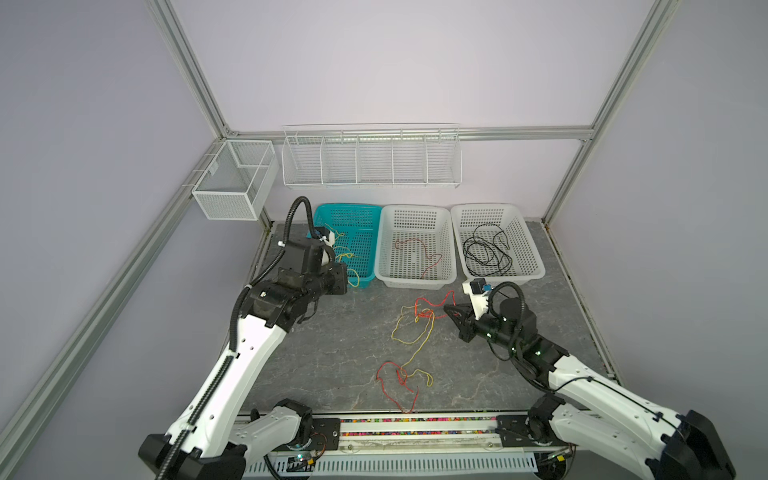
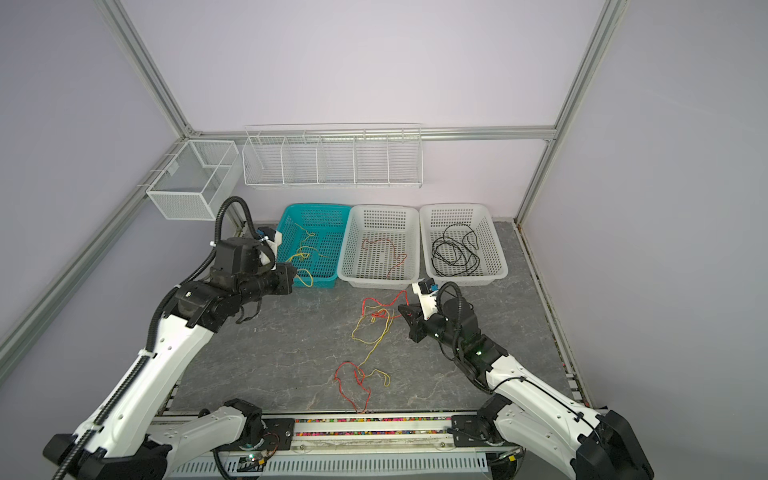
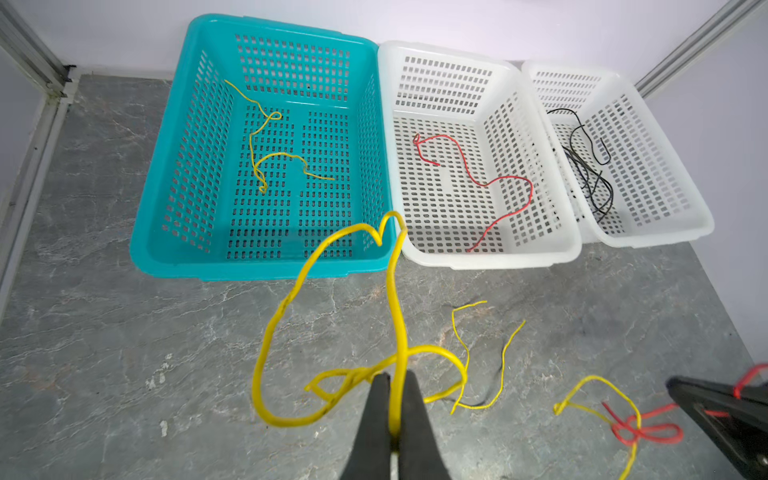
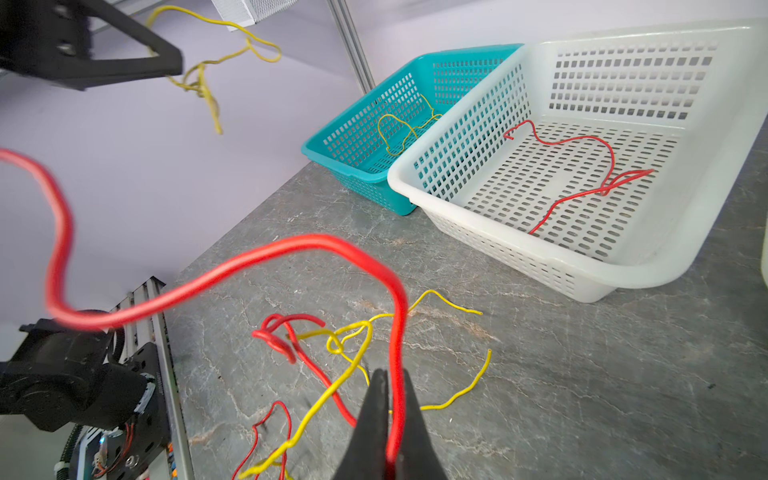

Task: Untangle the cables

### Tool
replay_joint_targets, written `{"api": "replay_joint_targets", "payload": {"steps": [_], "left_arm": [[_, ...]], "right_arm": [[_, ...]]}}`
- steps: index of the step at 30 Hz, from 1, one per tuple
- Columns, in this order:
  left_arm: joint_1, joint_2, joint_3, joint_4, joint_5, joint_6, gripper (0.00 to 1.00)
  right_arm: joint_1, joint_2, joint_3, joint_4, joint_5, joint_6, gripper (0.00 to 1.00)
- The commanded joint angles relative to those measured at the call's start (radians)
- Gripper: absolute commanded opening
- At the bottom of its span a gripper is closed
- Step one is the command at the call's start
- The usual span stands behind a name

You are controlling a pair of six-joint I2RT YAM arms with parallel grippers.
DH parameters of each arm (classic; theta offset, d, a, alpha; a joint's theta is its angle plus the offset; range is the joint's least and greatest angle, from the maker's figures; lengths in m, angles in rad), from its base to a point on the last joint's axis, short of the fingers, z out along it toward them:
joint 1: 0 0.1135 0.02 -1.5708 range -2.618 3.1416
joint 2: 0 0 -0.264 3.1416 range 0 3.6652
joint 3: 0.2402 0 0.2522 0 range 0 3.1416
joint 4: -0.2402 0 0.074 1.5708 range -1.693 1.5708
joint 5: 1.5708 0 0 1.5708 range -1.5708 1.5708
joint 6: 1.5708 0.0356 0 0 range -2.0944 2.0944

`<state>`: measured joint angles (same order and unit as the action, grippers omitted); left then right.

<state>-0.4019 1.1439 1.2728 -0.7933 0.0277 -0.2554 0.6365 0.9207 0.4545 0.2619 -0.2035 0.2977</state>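
Observation:
A yellow cable already lies in the teal basket (image 1: 361, 208), so next my left gripper moves outward and down over the basket's near half and releases this cable.
My left gripper (image 3: 395, 376) is shut on a thick-looking yellow cable (image 3: 286, 423), held in the air just in front of the teal basket (image 1: 361, 208). Further right, my right gripper (image 4: 392, 374) is shut on a red cable (image 4: 316, 240) that loops up off the table. In a top view it (image 1: 445, 308) sits beside a red and yellow tangle (image 1: 424, 314). A second red and yellow tangle (image 1: 400, 374) lies nearer the front. One yellow cable (image 3: 266, 158) lies in the teal basket, a red one (image 3: 469, 170) in the middle white basket (image 1: 415, 208), and black cables (image 1: 484, 253) in the right white basket (image 1: 486, 206).
The three baskets stand in a row against the back wall. A white wire rack (image 1: 372, 158) and a mesh box (image 1: 232, 183) hang above them. A rail with coloured bits (image 1: 415, 428) runs along the table's front edge between the arm bases.

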Motion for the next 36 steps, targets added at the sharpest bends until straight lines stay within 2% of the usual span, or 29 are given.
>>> {"api": "replay_joint_targets", "payload": {"steps": [1,6,11,13,16,22,24,26,31,36], "left_arm": [[0.024,0.064,0.028,0.129,0.044,0.027,0.00],[0.112,0.227,0.077,0.203,0.049,0.011,0.00],[0.159,0.369,0.158,0.216,0.032,0.010,0.00],[0.169,0.415,0.191,0.214,0.024,0.010,0.04],[0.178,0.475,0.255,0.195,0.024,0.002,0.15],[0.179,0.533,0.346,0.082,0.007,-0.017,0.47],[0.179,0.507,0.336,0.052,0.027,-0.043,0.53],[0.180,0.444,0.270,0.075,0.095,-0.081,0.56],[0.161,0.190,-0.049,0.251,0.292,-0.227,0.62],[0.044,-0.039,-0.305,0.293,0.302,-0.286,0.66]], "right_arm": [[-0.002,-0.017,-0.023,0.066,-0.026,-0.019,0.06],[-0.002,-0.008,-0.031,0.088,-0.040,-0.023,0.06],[-0.003,0.020,-0.028,0.107,-0.059,-0.022,0.06],[-0.002,0.031,-0.027,0.112,-0.065,-0.022,0.06],[-0.003,0.041,-0.025,0.116,-0.066,-0.022,0.06],[-0.002,0.032,-0.025,0.109,-0.066,-0.025,0.06],[-0.002,0.023,-0.027,0.106,-0.063,-0.025,0.06],[-0.002,0.021,-0.028,0.105,-0.056,-0.023,0.06],[-0.002,0.018,-0.020,0.083,-0.025,-0.017,0.06],[-0.003,-0.006,-0.022,0.068,0.011,-0.011,0.06]]}}
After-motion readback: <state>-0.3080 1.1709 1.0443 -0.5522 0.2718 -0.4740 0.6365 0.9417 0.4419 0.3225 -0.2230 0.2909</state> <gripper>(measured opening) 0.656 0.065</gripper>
